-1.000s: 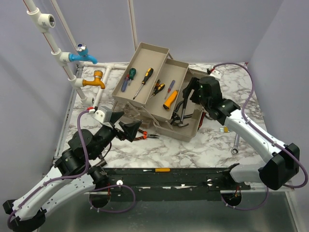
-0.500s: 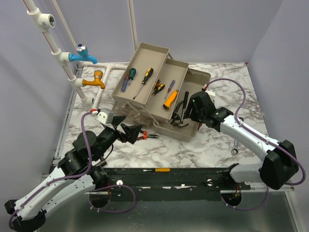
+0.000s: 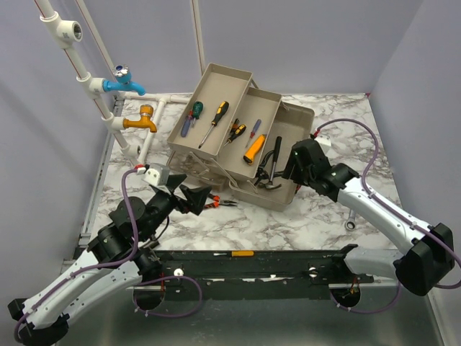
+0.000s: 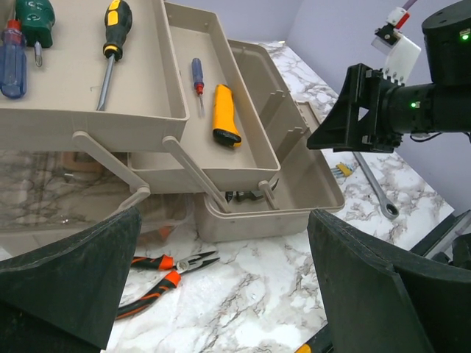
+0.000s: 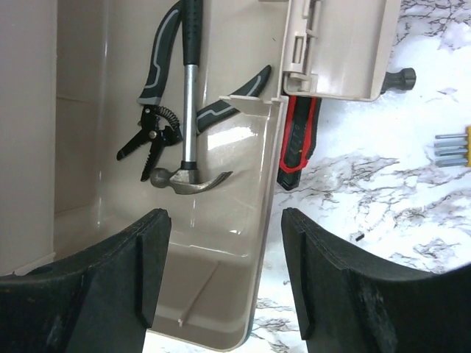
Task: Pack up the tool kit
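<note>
My left gripper will move outward next, to its left in the top view, and go down astride the outer rim of the open clear lid, because the lid's rim is there.
The tool kit's beige toolbox (image 3: 284, 189) stands open with its trays (image 3: 216, 108) folded out, holding screwdrivers and a yellow-handled tool (image 4: 226, 123). Orange-and-black pliers (image 3: 220, 204) (image 4: 158, 272) lie on the marble in front of the box. My left gripper (image 3: 189, 194) (image 4: 224, 294) hangs open just left of and above them, empty. My right gripper (image 3: 288, 169) (image 5: 224, 279) is open and empty, straddling the box's right wall. Below it, in the bottom compartment, lie a hammer (image 5: 188, 147) and grey-handled pliers (image 5: 158, 118).
A red-and-black tool (image 5: 298, 143) and hex bits (image 5: 452, 147) lie on the marble right of the box. A wrench (image 3: 351, 216) lies further right. A yellow-handled screwdriver (image 3: 241, 254) rests on the front rail. White pipes with a blue tap (image 3: 124, 85) and an orange tap (image 3: 140, 120) stand back left.
My right arm has swung from the box's back right corner forward to its right wall, and its jaws have narrowed a little. The left gripper edged slightly towards the pliers.
</note>
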Motion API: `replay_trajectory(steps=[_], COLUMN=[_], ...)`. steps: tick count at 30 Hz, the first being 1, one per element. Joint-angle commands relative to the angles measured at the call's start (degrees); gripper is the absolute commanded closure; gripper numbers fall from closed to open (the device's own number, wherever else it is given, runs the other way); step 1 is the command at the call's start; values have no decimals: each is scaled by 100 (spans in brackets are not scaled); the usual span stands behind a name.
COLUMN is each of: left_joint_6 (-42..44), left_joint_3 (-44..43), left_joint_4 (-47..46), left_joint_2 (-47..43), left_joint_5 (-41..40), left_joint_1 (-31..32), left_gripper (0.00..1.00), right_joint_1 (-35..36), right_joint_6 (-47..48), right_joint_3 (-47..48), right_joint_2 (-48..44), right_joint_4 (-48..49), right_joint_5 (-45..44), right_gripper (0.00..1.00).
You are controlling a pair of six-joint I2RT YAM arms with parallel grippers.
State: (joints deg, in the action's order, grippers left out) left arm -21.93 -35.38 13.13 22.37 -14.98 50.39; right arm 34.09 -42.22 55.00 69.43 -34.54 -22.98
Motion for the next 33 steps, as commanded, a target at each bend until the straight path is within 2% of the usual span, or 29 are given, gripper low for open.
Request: replay_trajectory(steps=[1,6,8,11,15,17,20,27,33], left_joint_6=[-110,-297,-329,-452,-662,-785,-1010,-1476,-1780], left_joint_3=[137,197,238,321,472,561,720,1019,1127], left_joint_4=[30,174,191,216,234,256,315,487,613], left_joint_2=[-8,1,-13,-20,-74,-129,-238,-453,-455], left_joint_5=[-352,-688,-654,-618,-597,-527,-294,706,1125], left_joint_1=[29,23,10,-27,-127,-220,-479,-1619,-2156], left_gripper=[1,1,1,2,1,1,1,2,2], right_joint_1=[19,19,19,13,-99,-285,-565,-1137,-1255], right_joint_6=[-166,-361,-400,-422,-415,-389,-286,22,90], right_joint_3=[-302,-507,-540,-547,-542,-601,-689,-779,-753], right_joint_2=[-15,350,442,493,541,516,379,169,244], right_joint_4=[-183,-11,35,45,-99,-131,-116,-80,-35], right_joint_5=[-192,121,111,-55,-313,-305,-245,-108,-167], right_gripper=[32,38,46,58,83,93,95,97,98])
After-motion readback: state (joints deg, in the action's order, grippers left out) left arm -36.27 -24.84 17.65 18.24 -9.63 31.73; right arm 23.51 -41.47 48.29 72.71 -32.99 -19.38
